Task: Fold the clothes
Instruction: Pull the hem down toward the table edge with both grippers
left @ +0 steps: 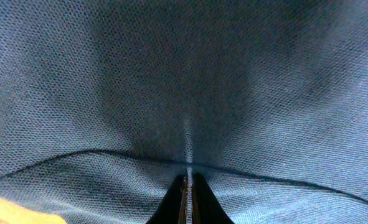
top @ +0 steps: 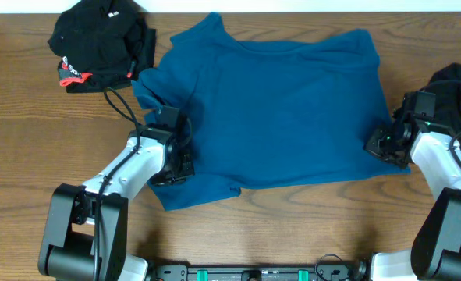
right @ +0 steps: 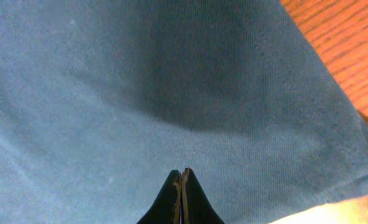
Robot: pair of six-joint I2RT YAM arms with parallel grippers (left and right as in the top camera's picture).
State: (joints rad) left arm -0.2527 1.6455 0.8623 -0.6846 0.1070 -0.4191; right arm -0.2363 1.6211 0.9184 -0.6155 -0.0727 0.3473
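My right gripper should move back with the shirt's near corner and let it go over the bare wood, because that open tabletop is behind my gripper.
The large teal-blue shirt [top: 285, 109] lies spread across the middle of the wooden table [top: 27, 148], a bit rumpled at its left side. My left gripper [top: 182, 160] sits at the shirt's lower left part. In the left wrist view it [left: 188, 177] is shut, with a thin strip of the teal cloth [left: 171, 74] pinched between the jaws and a crease running out from the tips. My right gripper [top: 374, 144] is at the shirt's lower right corner. In its wrist view it [right: 181, 171] is shut tight over smooth teal fabric [right: 109, 93], and no cloth shows between the jaws.
A black garment with red-and-white trim [top: 97, 43] lies bunched at the back left. A plain dark garment [top: 456, 82] lies at the right edge, behind my right arm. Bare wood [right: 345, 50] shows just past the shirt's right edge.
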